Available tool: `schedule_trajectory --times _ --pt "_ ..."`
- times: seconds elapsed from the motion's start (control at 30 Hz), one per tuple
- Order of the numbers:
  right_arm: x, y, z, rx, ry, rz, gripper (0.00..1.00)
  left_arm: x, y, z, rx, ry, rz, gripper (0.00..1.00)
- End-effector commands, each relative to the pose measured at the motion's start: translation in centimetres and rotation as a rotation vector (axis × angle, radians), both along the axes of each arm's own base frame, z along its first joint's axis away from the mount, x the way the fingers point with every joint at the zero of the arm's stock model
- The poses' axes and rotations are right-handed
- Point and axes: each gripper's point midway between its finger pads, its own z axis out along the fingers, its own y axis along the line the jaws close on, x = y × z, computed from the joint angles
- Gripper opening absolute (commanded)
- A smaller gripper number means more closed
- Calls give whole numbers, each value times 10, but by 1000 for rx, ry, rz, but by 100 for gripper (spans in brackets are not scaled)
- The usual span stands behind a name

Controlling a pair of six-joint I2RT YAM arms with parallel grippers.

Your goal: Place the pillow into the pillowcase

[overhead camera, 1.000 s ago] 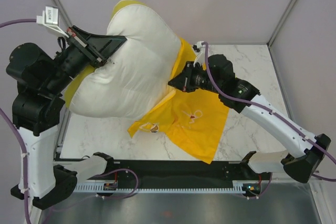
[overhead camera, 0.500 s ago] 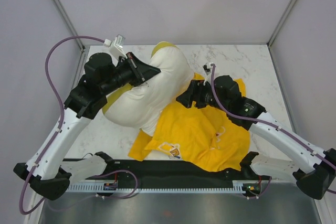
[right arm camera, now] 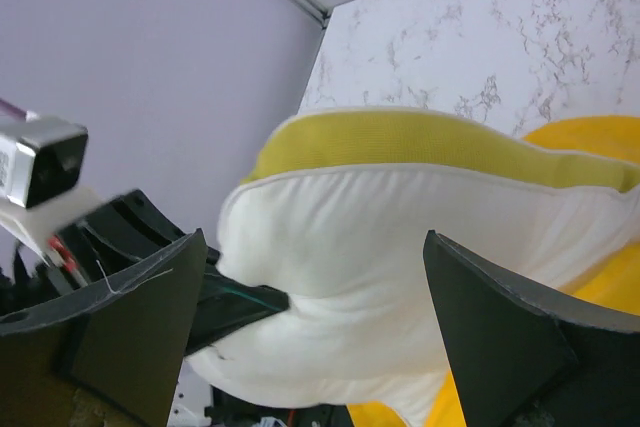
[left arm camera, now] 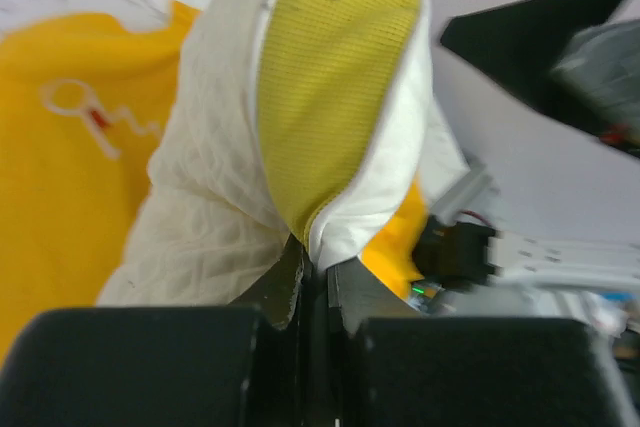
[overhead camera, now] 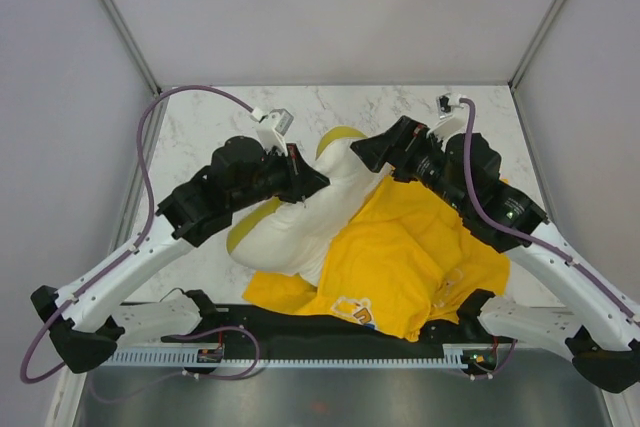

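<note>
Next, my right gripper moves open to the left in the top view onto the pillow's yellow far end (overhead camera: 340, 136) (right arm camera: 295, 150), since that end's edge stands up uncovered.
The pillow (overhead camera: 300, 222), white with a yellow edge band, lies tilted at mid-table, its far end raised. My left gripper (overhead camera: 316, 183) is shut on the pillow's left edge; in the left wrist view its jaws (left arm camera: 315, 259) pinch the white seam just under the yellow band (left arm camera: 335, 77). The yellow pillowcase (overhead camera: 400, 257) is draped over the pillow's right, near part and spreads to the front edge; I cannot tell whether the pillow is inside it. My right gripper (overhead camera: 375, 150) hangs open by the pillow's far end, its fingers (right arm camera: 130, 327) apart in front of the pillow (right arm camera: 400, 247), touching nothing.
The marble table (overhead camera: 200, 127) is boxed in by grey walls at the left, back and right. A black rail (overhead camera: 300, 322) with both arm bases runs along the near edge. The pillowcase's lower hem hangs over that rail.
The left arm has brought the pillow down and to the right onto the table. The right gripper has let go of the pillowcase, opened wide and moved to the pillow's far end. The pillowcase has shifted right.
</note>
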Motion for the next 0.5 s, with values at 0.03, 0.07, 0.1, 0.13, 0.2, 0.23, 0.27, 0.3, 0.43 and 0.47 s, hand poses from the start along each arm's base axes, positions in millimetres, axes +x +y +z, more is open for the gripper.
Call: schedule_trajectory --times 0.03,0.07,0.1,0.13,0.2,0.23,0.27,0.3,0.43,0.47 --pt "13 -5 23 90 86 -114 98 37 29 -19 313 -324 162 3" --pt "15 -3 21 91 113 -121 98 34 26 -21 315 -323 148 3" --pt "22 3 10 68 161 -136 98 27 19 -24 317 -323 119 3" --pt "21 2 10 70 224 -160 98 39 32 -23 387 -383 201 3" --pt "24 7 -4 6 316 -173 98 41 32 -19 422 -426 245 3" --pt "23 9 -7 -9 336 -169 98 40 33 -18 436 -440 251 3" --pt "24 11 -11 -18 350 -168 98 40 32 -18 450 -452 256 3" --pt "24 13 -13 -20 361 -165 98 37 28 -18 463 -470 246 3" --pt "26 21 -23 4 394 -158 98 32 23 -13 475 -515 248 3" --pt "25 25 -24 8 402 -143 98 28 18 -12 481 -537 231 3"
